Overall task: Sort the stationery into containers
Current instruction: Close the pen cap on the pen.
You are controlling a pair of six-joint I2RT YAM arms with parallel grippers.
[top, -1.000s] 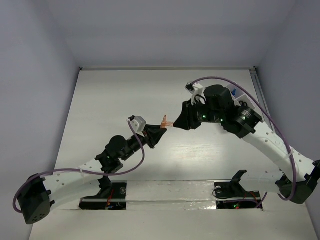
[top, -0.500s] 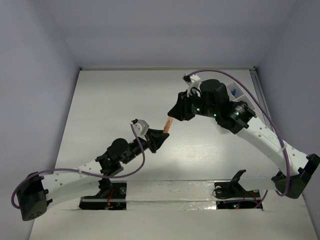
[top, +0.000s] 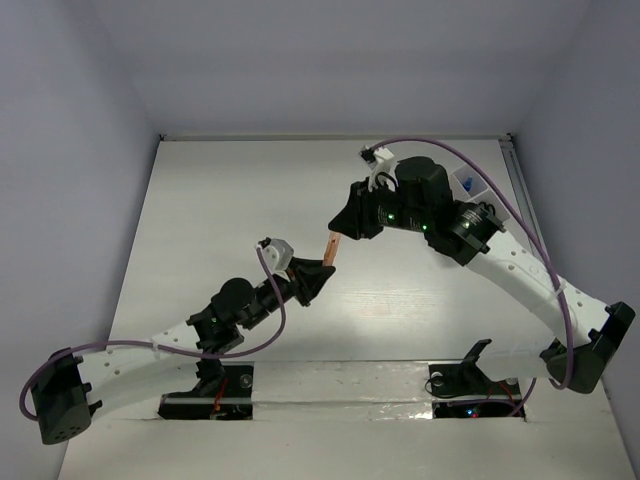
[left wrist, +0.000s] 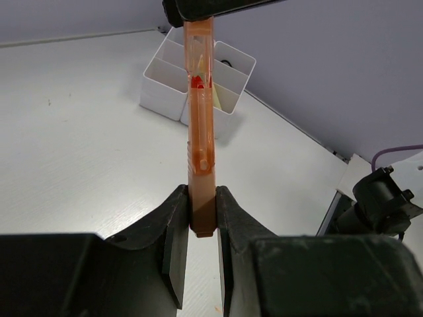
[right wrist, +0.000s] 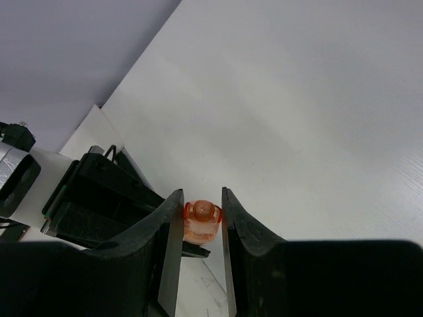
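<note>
I need to swing my right gripper across and down and release the orange pen [top: 332, 247] in the section between the yellow piece and the scissors, because this section is lower than my gripper and to its right in the top view.
An orange translucent pen [top: 332, 247] hangs above the table between my two grippers. My left gripper [top: 320, 270] is shut on its lower end; the left wrist view shows the pen [left wrist: 200, 125] clamped between the jaws of this gripper [left wrist: 202, 214]. My right gripper [top: 341, 229] is closed around the upper end; the right wrist view shows the pen's rounded tip [right wrist: 201, 220] between its jaws. The white divided tray [left wrist: 160, 96] stands behind the pen, with yellowish pieces inside. In the top view the right arm hides most of the tray.
A small blue-capped item [top: 468, 183] shows at the far right beside the right arm. The side walls rise at the table's left and right edges. The left arm's black body [right wrist: 99, 198] fills the lower left of the right wrist view.
The right gripper moved left and away, and the left gripper drew slightly toward the near edge. The pen swung from nearly level to a steep slant between them.
</note>
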